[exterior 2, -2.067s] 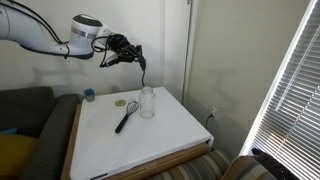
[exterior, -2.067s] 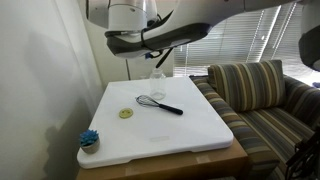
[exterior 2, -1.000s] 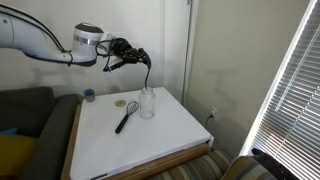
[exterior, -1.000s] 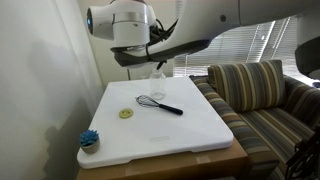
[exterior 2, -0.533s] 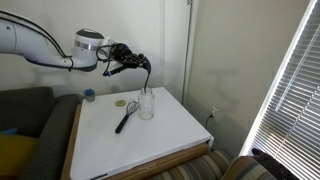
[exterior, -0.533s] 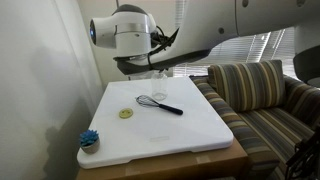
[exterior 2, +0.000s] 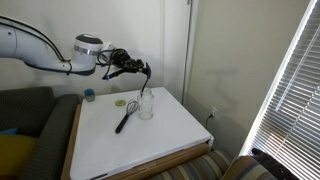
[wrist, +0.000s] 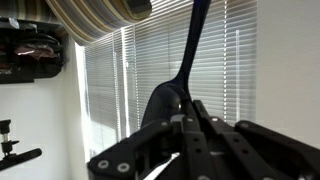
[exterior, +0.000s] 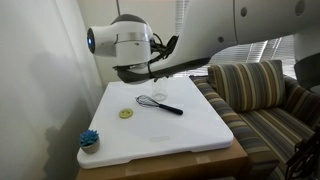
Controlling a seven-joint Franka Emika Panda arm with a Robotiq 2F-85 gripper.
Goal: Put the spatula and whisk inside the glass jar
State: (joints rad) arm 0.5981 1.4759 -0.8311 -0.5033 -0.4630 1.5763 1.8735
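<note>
I will lower my gripper toward the glass jar's opening [exterior 2: 147,91] below it next and release the spatula, as its handle's lower end reaches the opening.
My gripper [exterior 2: 139,68] is shut on the black spatula [exterior 2: 145,80], which hangs down from it over the glass jar [exterior 2: 147,105]; its lower end reaches the jar's mouth. In the wrist view the spatula's oval head [wrist: 165,100] sits right at the shut gripper [wrist: 190,116] and the handle runs away toward the blinds. The whisk [exterior: 160,104] lies flat on the white table top [exterior: 170,138], beside the jar, and appears in both exterior views [exterior 2: 126,118]. The arm hides part of the jar [exterior: 158,71] in an exterior view.
A small yellow round item [exterior: 126,113] lies near the whisk. A blue potted plant [exterior: 89,139] sits at a table corner. A striped couch [exterior: 262,88] stands along one side of the table, a dark couch [exterior 2: 28,112] along another. Window blinds [exterior 2: 290,80] are close by.
The gripper has come down and slightly sideways with the spatula, bringing its lower end down to the jar. The whisk has not moved.
</note>
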